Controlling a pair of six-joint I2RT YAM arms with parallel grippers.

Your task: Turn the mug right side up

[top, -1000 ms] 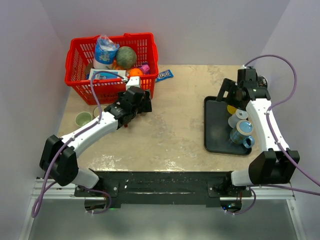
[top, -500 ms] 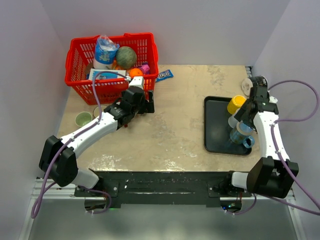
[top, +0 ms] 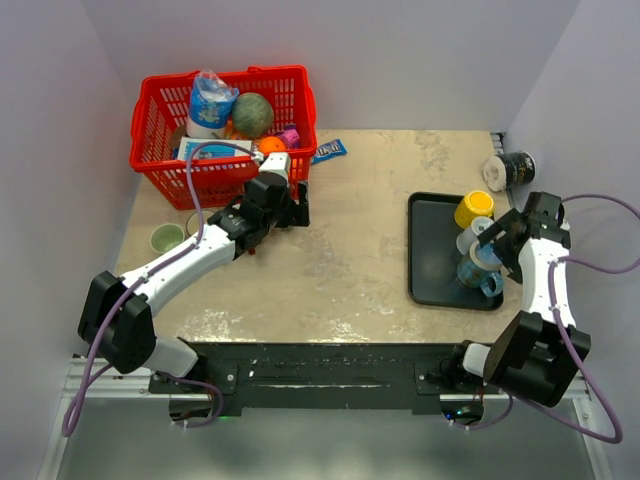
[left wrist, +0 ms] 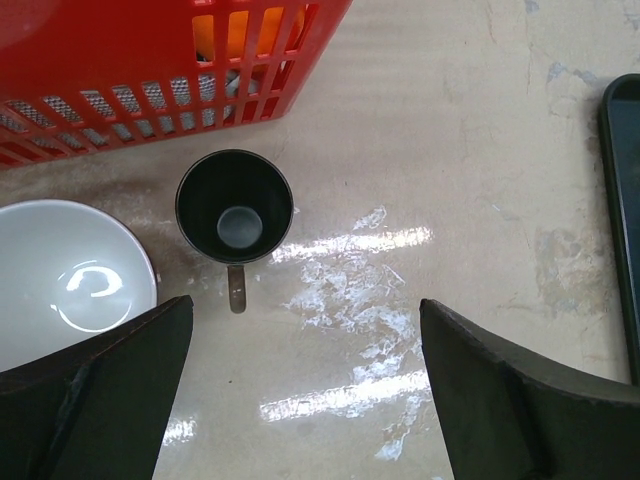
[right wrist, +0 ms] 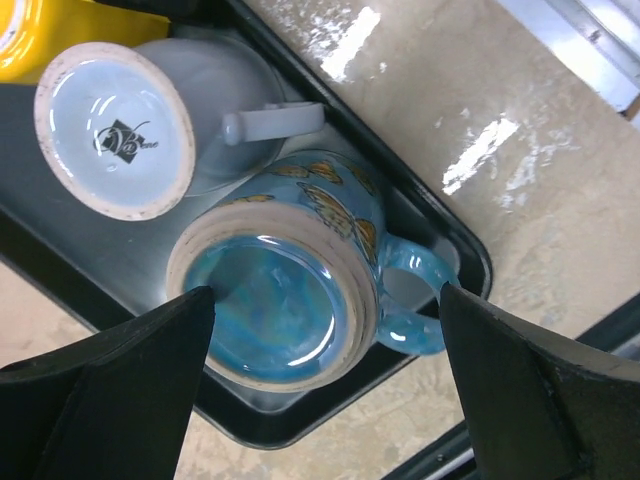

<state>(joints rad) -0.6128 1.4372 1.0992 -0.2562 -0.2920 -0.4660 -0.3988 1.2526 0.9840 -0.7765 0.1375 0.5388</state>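
Observation:
I will turn my right gripper next, move it to the left in the top view and lower it with its fingers on either side of the blue mug's handle (top: pixel 492 285) (right wrist: pixel 425 264), which sticks out below.
A blue butterfly mug (right wrist: pixel 290 300) stands upside down, its base ring up, at the near end of the black tray (right wrist: pixel 440 230). Its handle points toward the table's near right. My right gripper (right wrist: pixel 325 300) hangs open above it, one finger on either side, one of them touching the mug's side. In the top view the blue mug (top: pixel 482 265) sits just left of my right gripper (top: pixel 503 245). A grey-white mug (right wrist: pixel 120 130) also rests base up right beside it. My left gripper (left wrist: pixel 305 310) is open over bare table, with nothing between its fingers.
A yellow mug (top: pixel 473 208) is at the tray's far end. A small dark cup (left wrist: pixel 235 205) and a white bowl (left wrist: pixel 70 270) stand upright by the red basket (top: pixel 160 170). A green cup (top: pixel 166 238) and a dark can (top: pixel 510 170) sit nearby.
My right arm has swung from the tray's far side out to the right and nearer, ending over the blue mug. The left arm shifted only slightly.

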